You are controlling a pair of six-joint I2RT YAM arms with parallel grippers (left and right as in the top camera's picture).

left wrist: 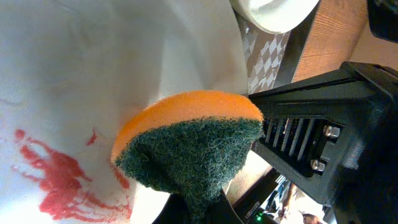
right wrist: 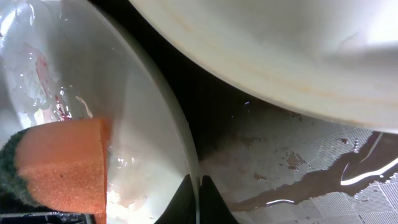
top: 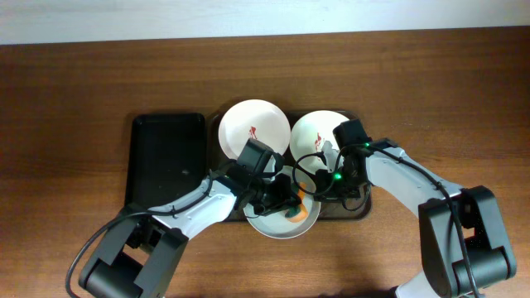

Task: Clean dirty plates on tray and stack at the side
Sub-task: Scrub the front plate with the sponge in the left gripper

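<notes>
The robot's left gripper needs to wipe the red smears off the front plate, then lift the sponge across and lower it onto the empty black tray (top: 166, 160).
Three white plates lie on the dark brown tray (top: 362, 212). The far left plate (top: 254, 128) and the far right plate (top: 315, 132) each carry a red smear. The front plate (top: 281, 223) hangs over the tray's front rim. My left gripper (top: 288, 203) is shut on an orange and green sponge (left wrist: 193, 143), which presses on the front plate (left wrist: 93, 74) beside red smears (left wrist: 56, 180). My right gripper (right wrist: 198, 193) is shut on the front plate's rim (right wrist: 149, 112); the sponge (right wrist: 62, 162) shows at the left of that view.
A smaller black tray (top: 168, 157) lies left of the brown tray, with nothing on it. The brown tray's floor (right wrist: 298, 168) is wet. The far right plate lies just beyond my right gripper. Bare wooden table lies all around.
</notes>
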